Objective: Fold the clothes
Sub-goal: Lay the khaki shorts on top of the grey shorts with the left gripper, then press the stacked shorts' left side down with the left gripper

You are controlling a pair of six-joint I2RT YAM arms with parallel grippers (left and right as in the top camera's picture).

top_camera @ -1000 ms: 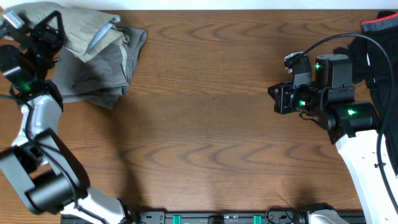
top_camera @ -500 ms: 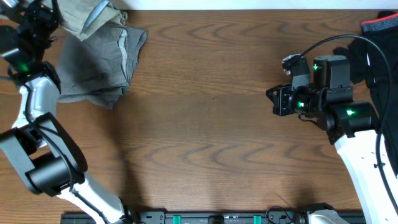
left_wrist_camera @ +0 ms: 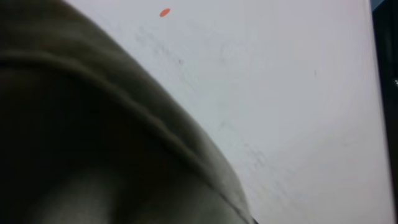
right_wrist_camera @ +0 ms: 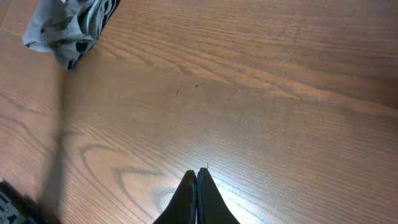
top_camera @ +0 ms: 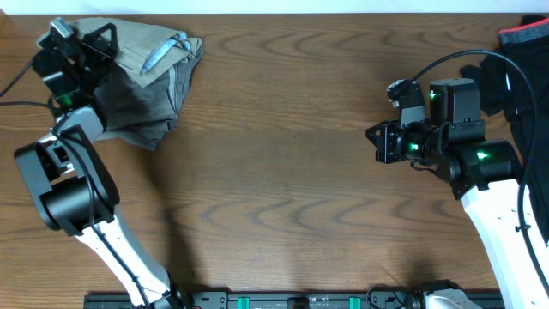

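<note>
The left gripper should pull back and down and let go of the bunched khaki shorts, flatter, over the near part of the grey shorts, which lies below it toward the robot's base.
The pale khaki-green shorts (top_camera: 137, 41) lie bunched at the table's far left corner, a light-blue strip of lining (top_camera: 161, 55) showing, on top of the mid-grey shorts (top_camera: 146, 103). My left gripper (top_camera: 101, 43) is at the khaki shorts' left edge, shut on the cloth. In the left wrist view khaki fabric (left_wrist_camera: 93, 143) fills the lower left and hides the fingers. My right gripper (top_camera: 377, 142) hovers over bare wood at the right, shut and empty (right_wrist_camera: 196, 177). The clothes pile (right_wrist_camera: 68, 25) shows far off in the right wrist view.
Dark garments with a red band (top_camera: 519, 51) hang over the table's right edge behind the right arm. A black cable (top_camera: 463, 56) loops above that arm. The brown wooden table (top_camera: 283, 172) lies between the arms.
The left gripper went up toward the far edge with the khaki shorts, then came back down and a little right, shifting the khaki cloth. The right arm barely moved.
</note>
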